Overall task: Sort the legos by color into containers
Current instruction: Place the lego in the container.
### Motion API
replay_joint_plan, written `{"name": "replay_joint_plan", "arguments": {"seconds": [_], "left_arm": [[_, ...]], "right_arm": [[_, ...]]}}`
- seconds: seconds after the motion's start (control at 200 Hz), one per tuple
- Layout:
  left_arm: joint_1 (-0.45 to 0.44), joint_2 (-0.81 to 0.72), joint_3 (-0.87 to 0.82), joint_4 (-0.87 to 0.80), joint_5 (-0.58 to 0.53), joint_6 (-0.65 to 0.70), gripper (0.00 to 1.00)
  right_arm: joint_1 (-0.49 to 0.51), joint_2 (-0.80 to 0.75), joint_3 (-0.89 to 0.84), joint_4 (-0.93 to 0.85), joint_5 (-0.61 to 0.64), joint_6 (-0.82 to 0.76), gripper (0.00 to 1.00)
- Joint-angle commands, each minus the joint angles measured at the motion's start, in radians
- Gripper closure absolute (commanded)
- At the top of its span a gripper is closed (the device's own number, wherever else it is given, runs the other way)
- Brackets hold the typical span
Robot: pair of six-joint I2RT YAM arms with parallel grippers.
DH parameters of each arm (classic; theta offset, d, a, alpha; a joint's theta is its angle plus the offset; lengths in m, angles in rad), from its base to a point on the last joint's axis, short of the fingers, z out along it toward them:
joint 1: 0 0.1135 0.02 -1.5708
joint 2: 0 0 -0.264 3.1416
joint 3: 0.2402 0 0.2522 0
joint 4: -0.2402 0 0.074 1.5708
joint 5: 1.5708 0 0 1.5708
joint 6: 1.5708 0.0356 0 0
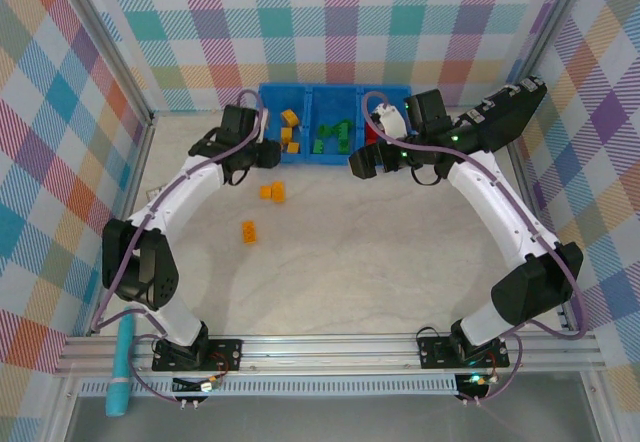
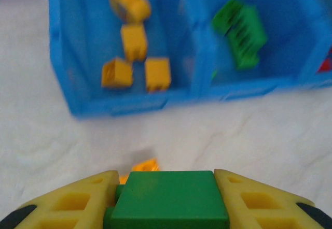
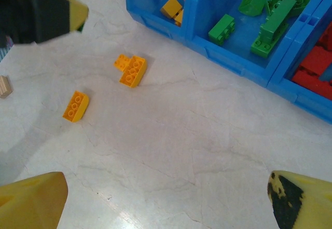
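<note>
Next, the left gripper moves outward over the middle container of green legos, toward the red legos, then releases the matching green lego.
My left gripper (image 2: 170, 200) is shut on a green lego (image 2: 170, 192), held above the table just in front of the blue tray (image 2: 129, 103); from above, the left gripper (image 1: 266, 154) sits by the tray's left corner. The containers (image 1: 335, 89) hold yellow legos (image 2: 134, 42) on the left, green legos (image 3: 270, 22) in the middle and red legos (image 3: 314, 66) on the right. Three yellow-orange legos (image 1: 272, 192) (image 1: 249, 231) lie loose on the table. My right gripper (image 3: 166, 198) stands open over bare table, in front of the tray's right end (image 1: 362, 162).
A small tan wooden block (image 3: 4, 85) lies at the left. A black case (image 1: 505, 112) stands against the right wall behind the right arm. A teal-handled tool (image 1: 120, 367) lies on the front rail. Checkered walls enclose the table.
</note>
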Motion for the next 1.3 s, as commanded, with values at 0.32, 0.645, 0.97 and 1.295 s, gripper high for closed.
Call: {"name": "replay_joint_plan", "arguments": {"seconds": [0.32, 0.645, 0.97, 1.295], "left_arm": [[-0.132, 0.397, 0.385, 0.259, 0.054, -0.113, 0.64], [-0.154, 0.698, 0.697, 0.251, -0.015, -0.160, 0.54], [-0.152, 0.649, 0.703, 0.212, -0.046, -0.069, 0.37], [-0.117, 0.183, 0.187, 0.117, -0.141, -0.086, 0.41]], "right_arm": [[0.004, -0.032, -0.032, 0.013, 0.030, -0.014, 0.01], [0.002, -0.052, -0.059, 0.014, 0.033, -0.005, 0.01], [0.002, -0.052, -0.065, 0.016, 0.040, -0.005, 0.01], [0.002, -0.031, -0.072, 0.047, 0.019, 0.001, 0.01]]}}
